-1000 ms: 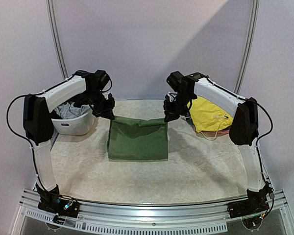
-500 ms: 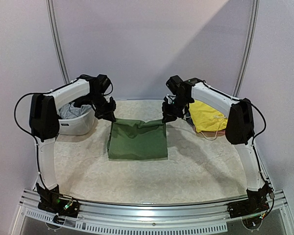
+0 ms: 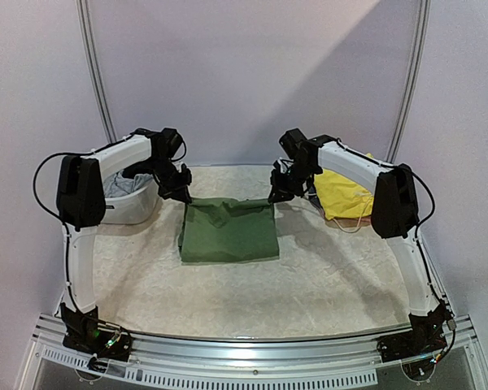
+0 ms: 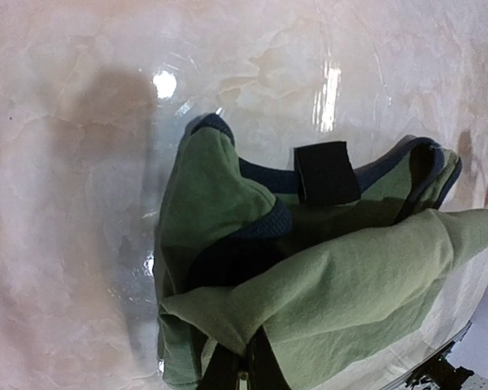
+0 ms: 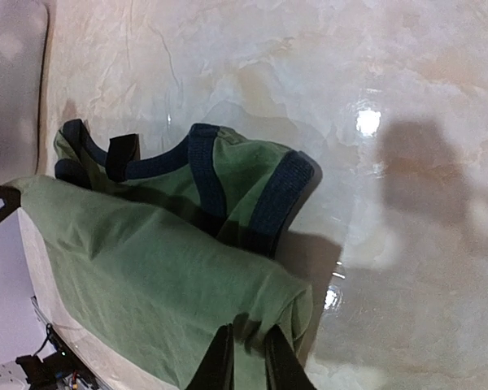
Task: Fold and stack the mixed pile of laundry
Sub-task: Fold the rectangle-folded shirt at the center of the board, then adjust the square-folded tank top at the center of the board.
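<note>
The left gripper lowers slightly outward next and releases the held corner over the tank top's navy-trimmed shoulder strap (image 4: 242, 242), since that strap lies below and outward of it.
The olive-green tank top (image 3: 228, 231) with navy trim lies partly folded in the middle of the table. My left gripper (image 3: 181, 192) is shut on its far left corner, also seen in the left wrist view (image 4: 240, 357). My right gripper (image 3: 274, 192) is starting to open at its far right corner, also seen in the right wrist view (image 5: 246, 349). Both hold the far edge lifted a little over the tank top's navy-trimmed shoulder straps and neckline (image 5: 203, 166). A bright yellow garment (image 3: 347, 193) with a white drawstring lies at the right. Grey pieces (image 3: 122, 184) sit in the tub.
A white plastic tub (image 3: 128, 207) stands at the far left, behind my left arm. The table top is pale marbled and glossy (image 4: 81, 122). A lilac wall backs the table.
Both grippers have brought the tank top's far edge slightly down, towards the front of the table. The tank top's front edge has drawn back with it, and the fold looks shorter.
</note>
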Robot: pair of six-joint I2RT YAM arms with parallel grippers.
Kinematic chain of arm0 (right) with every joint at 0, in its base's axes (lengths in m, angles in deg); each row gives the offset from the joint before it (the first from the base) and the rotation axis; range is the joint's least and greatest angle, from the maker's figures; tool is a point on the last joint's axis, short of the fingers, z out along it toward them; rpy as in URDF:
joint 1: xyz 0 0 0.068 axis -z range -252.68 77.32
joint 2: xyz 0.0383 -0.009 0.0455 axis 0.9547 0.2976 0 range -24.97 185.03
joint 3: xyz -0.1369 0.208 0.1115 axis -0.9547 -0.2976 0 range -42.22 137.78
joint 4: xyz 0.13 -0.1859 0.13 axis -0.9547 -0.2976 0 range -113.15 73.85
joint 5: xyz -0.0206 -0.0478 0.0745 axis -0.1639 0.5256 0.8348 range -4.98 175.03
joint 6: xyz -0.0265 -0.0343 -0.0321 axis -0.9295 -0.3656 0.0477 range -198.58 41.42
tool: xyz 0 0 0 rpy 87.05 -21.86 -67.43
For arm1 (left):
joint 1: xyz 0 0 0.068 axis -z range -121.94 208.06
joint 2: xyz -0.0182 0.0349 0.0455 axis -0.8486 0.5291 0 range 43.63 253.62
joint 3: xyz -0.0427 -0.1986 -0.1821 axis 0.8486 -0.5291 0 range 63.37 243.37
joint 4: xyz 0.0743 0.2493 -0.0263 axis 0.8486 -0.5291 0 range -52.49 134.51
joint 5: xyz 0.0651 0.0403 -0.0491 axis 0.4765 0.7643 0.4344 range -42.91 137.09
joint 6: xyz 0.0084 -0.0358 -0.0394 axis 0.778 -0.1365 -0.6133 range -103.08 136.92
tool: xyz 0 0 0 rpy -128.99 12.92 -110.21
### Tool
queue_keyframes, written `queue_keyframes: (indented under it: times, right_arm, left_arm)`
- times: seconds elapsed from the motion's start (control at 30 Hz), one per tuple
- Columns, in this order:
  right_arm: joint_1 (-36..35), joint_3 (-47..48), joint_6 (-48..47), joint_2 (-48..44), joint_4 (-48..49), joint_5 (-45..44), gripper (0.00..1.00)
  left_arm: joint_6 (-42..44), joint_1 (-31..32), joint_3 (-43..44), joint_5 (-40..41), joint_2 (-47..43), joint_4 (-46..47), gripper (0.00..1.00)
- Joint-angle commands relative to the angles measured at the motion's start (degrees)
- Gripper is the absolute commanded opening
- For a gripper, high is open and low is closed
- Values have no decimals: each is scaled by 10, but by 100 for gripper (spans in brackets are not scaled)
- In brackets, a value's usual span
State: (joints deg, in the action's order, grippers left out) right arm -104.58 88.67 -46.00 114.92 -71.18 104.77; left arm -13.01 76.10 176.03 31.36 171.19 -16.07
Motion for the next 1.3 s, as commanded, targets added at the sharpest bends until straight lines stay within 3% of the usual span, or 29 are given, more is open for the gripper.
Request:
queue_keyframes:
  times: [0.0, 0.07, 0.13, 0.33, 0.47, 0.6, 0.73, 0.8, 1.0, 1.13, 1.27]
  right_arm:
    - [9, 15, 7, 19, 40, 25, 21]
    - [14, 15, 12, 17, 52, 30, 33]
    - [19, 15, 16, 11, 62, 34, 37]
    - [25, 12, -3, -22, 53, 25, 39]
    - [24, -40, -34, -61, 58, 43, 39]
    - [19, -143, -57, -109, 86, 50, 36]
    - [12, -208, -69, -145, 111, 51, 32]
    - [5, -221, -69, -153, 122, 53, 30]
    - [-10, -218, -60, -146, 151, 65, 25]
    - [-11, -186, -57, -114, 155, 80, 20]
    - [-11, -132, -72, -74, 146, 97, 10]
  left_arm:
    - [9, -11, 21, -4, 29, 14, 0]
    - [6, -13, 25, -4, 38, 20, 0]
    - [-1, -16, 27, -8, 47, 29, 0]
    - [-28, -26, 42, -3, 69, 40, 0]
    - [-58, -32, 52, 34, 78, 25, 3]
    - [-81, -29, 59, 31, 67, 33, 25]
    - [-83, -15, 62, 30, 38, 45, 66]
    - [-84, -7, 62, 26, 24, 45, 73]
    - [-64, 19, 41, 77, -35, 9, 71]
    - [-53, 40, -32, 107, -80, 12, 60]
    - [-54, 65, -109, 74, -109, 52, 46]
